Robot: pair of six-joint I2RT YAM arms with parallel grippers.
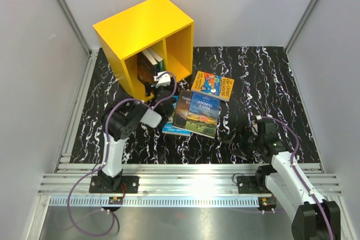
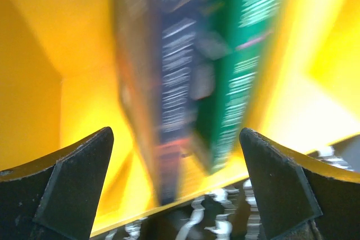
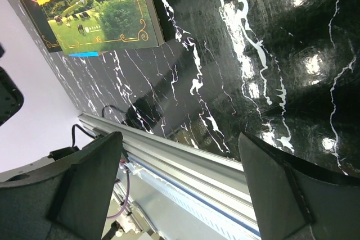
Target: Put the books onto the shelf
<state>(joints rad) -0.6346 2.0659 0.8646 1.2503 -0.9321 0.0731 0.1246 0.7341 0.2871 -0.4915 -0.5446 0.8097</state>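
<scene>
Next, my left gripper draws back from the shelf [image 1: 143, 29] and across onto the Animal Farm book's edge [image 1: 190, 108] beside the dark book, since Animal Farm tops the pile.
The yellow shelf [image 1: 143, 29] stands at the back left, its two compartments facing the arms. Two or three books [image 1: 151, 61] stand upright in its left compartment. My left gripper [image 1: 153, 85] is at that compartment's mouth. In the left wrist view it [image 2: 175, 133] is open, with a blurred dark book [image 2: 174, 82] and a green book [image 2: 242, 66] standing just beyond the fingers, untouched. On the table lie an orange-yellow book [image 1: 212, 85], the Animal Farm book [image 1: 203, 113], a dark book [image 1: 183, 107] and a blue book [image 1: 170, 128] underneath. My right gripper [image 1: 236, 141] hangs open, holding nothing, right of the pile.
The books lie on a black marbled mat [image 1: 264, 82]. An aluminium rail [image 1: 191, 172] runs along the near edge and shows between the right fingers [image 3: 281, 184]. Grey walls close in the sides and back. The Animal Farm cover [image 3: 95, 21] fills the right wrist view's top-left corner.
</scene>
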